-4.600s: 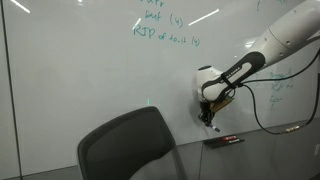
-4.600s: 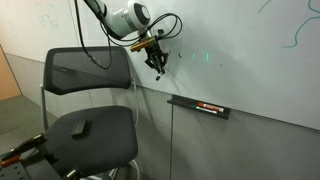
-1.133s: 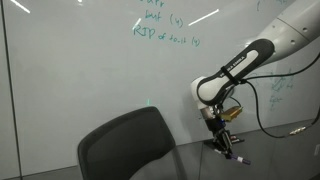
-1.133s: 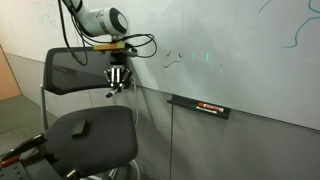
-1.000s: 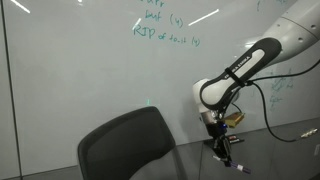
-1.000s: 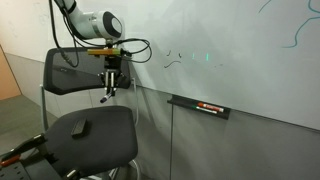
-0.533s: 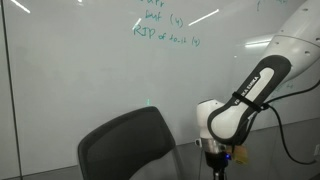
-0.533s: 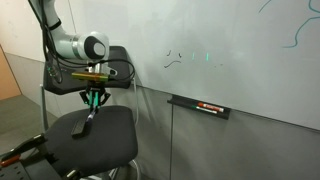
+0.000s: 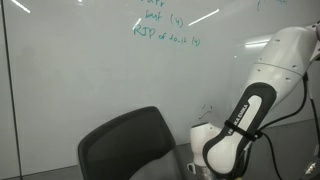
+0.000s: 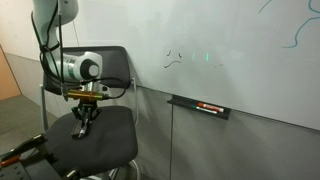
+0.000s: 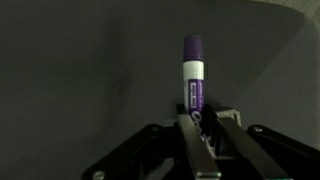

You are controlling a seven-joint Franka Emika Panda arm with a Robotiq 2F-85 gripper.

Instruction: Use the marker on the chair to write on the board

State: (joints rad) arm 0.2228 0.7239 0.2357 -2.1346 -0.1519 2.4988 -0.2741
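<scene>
The marker comes down onto the dark seat [image 10: 82, 131] beside the small block next in my gripper, since the board already has a squiggle.
My gripper [image 10: 84, 122] is low over the seat of the dark office chair [image 10: 112, 140], fingers pointing down. It is shut on the marker [image 11: 193, 72], which has a purple cap and a white-and-purple body and sticks out past the fingertips [image 11: 201, 116] toward the dark seat. In an exterior view the picture's bottom edge cuts off the gripper; only the arm [image 9: 236, 135] shows. The glossy white board [image 10: 240, 45] stands behind the chair and carries a short fresh squiggle [image 10: 172, 57]. It also shows with green handwriting [image 9: 165, 30].
A narrow ledge on the wall holds red and white markers. The arm's cable [image 10: 110, 88] hangs by the chair's backrest. A grey wall panel [image 10: 215, 145] runs below the board.
The arm has swung away from the board and down to the chair seat, still holding the marker. A short squiggle has appeared on the board since the earliest frames.
</scene>
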